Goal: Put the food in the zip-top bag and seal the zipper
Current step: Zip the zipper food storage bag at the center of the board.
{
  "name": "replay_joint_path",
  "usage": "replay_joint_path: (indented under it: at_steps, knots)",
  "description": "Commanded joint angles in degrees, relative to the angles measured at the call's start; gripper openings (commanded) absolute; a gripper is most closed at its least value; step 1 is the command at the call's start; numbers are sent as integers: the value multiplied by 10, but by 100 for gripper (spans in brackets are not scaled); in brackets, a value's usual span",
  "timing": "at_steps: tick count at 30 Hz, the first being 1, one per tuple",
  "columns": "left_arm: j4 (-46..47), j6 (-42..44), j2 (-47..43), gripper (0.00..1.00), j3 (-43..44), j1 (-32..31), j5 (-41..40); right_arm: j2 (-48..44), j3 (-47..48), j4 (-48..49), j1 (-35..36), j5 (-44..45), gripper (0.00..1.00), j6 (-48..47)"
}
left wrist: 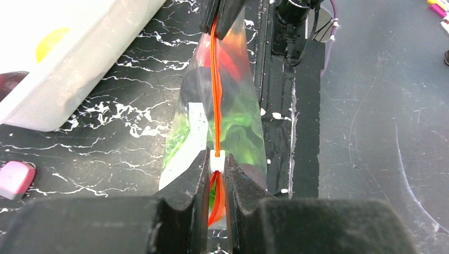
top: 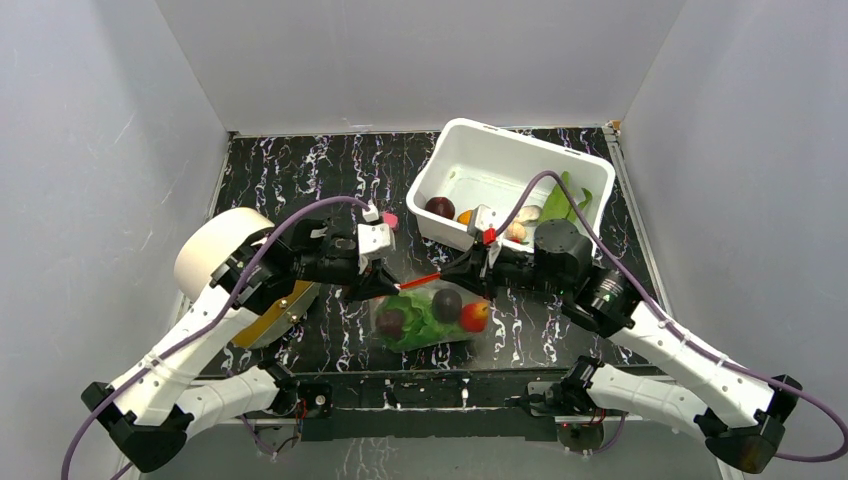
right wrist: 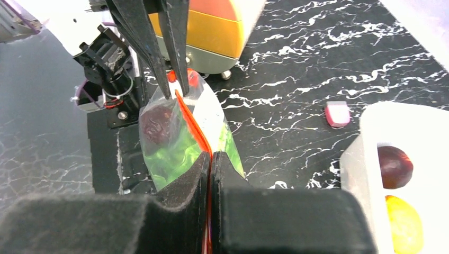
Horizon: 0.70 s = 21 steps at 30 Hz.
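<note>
I will next pull the slider (left wrist: 217, 160) with my left gripper to the left in the top view over the zipper's gap, then move down and let go, since bare tabletop is below and to that side.
The clear zip-top bag (top: 430, 318) hangs low over the table between both arms. It holds pale-green cabbage (top: 415, 325), two dark purple rounds (top: 446, 303) and a red-orange pear (top: 474, 316). Its orange-red zipper (left wrist: 216, 95) runs taut from one gripper to the other. My left gripper (left wrist: 216, 165) is shut on the white slider (left wrist: 217, 160), partway along the zipper. My right gripper (right wrist: 210, 159) is shut flat on the zipper's right end. More food lies in the white tub: a purple round (top: 439, 207), an orange piece (top: 466, 215), mushrooms (top: 522, 222) and green pods (top: 566, 200).
The white tub (top: 462, 140) stands at the back right, just behind my right wrist. A small pink block (top: 390, 218) lies on the black marbled table beside the left wrist. A white and yellow-orange rounded object (top: 215, 250) sits at the left.
</note>
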Motion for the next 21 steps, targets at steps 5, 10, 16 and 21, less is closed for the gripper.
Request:
replay_joint_path:
  at_steps: [5,10,16,21]
  knots:
    - [-110,45,-27,0,39,3,-60,-42,21,-39,-8,120,0,-30]
    - [-144,63,-25,0,43,3,-89,-78,17,-38,-9,210,0,-31]
    - [-155,78,-15,0,50,2,-97,-78,29,-56,-9,206,0,-47]
    - [-155,96,-3,0,58,3,-96,-64,30,-58,-9,199,0,-41]
